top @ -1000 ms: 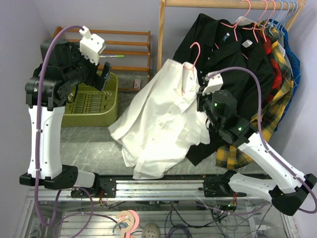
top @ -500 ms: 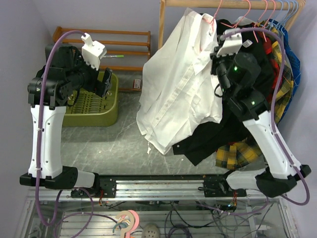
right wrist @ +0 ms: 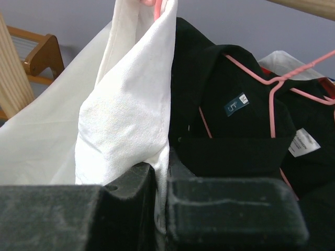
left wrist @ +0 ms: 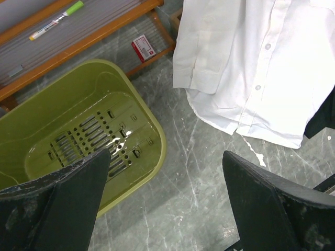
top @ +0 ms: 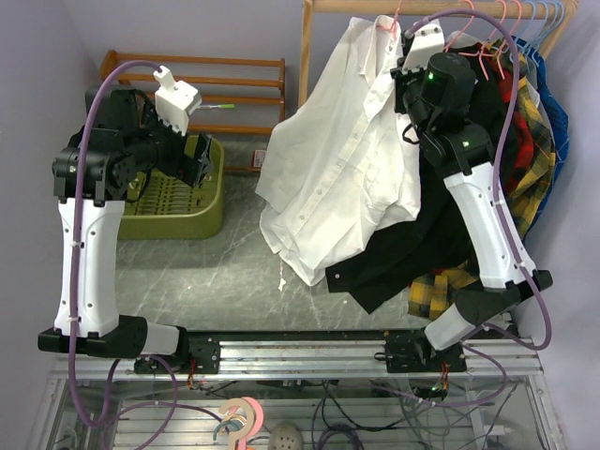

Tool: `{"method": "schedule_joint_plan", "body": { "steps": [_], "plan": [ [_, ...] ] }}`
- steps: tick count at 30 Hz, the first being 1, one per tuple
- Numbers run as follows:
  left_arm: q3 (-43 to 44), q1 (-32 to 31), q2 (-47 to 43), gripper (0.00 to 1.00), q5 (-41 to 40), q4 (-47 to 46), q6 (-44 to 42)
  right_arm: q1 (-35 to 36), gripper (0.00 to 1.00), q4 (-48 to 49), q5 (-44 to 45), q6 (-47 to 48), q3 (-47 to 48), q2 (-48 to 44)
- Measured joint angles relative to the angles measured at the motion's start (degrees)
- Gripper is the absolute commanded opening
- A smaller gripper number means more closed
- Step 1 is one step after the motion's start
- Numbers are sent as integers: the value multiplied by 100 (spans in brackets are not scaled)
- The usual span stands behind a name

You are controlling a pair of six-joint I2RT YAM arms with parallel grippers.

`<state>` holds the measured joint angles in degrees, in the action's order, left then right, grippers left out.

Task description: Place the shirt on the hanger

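The pink hanger's hook reaches the bar, so my right gripper will next lower the shirt's collar slightly below the bar and then open on the shirt's fold (right wrist: 156, 170).
The white shirt (top: 342, 159) hangs by its collar at the left end of the wooden rail, its hem just above the table. The pink hanger (top: 387, 22) shows only as a bit of hook above the collar, also at the top of the right wrist view (right wrist: 157, 3). My right gripper (top: 405, 73) is raised to the collar and shut on a fold of shirt fabric (right wrist: 131, 120); its jaws (right wrist: 161, 180) pinch the cloth, and any wire inside is hidden. My left gripper (top: 200, 155) is open and empty (left wrist: 166, 157) above the basket's edge.
An olive green basket (top: 208, 178) sits at the back left, with a wooden rack (top: 239, 84) behind it. A black shirt (top: 394, 267), a yellow plaid shirt (top: 527, 159) and light blue hangers (top: 551, 13) hang on the rail (top: 347, 6) right of the white shirt.
My right arm has lifted the white shirt and its hanger up to the rail, then slightly lowered them onto it. The left arm has hardly moved.
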<state>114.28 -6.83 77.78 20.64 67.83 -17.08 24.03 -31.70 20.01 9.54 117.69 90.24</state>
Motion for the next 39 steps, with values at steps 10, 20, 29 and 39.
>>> {"method": "schedule_joint_plan", "body": {
  "steps": [10,20,29,39],
  "plan": [
    [-144,66,-33,100,55,15,0,-363,0,-9,-527,-404,66,481],
    [-232,170,-81,100,59,11,0,-385,100,356,-535,-981,-1364,-372],
    [-527,592,-157,99,201,-61,17,-223,100,1266,-603,-1969,-3193,-2949],
    [-1176,1547,-415,100,564,-472,310,1928,100,2656,-1246,-3340,-4590,-2457]
  ]
}}
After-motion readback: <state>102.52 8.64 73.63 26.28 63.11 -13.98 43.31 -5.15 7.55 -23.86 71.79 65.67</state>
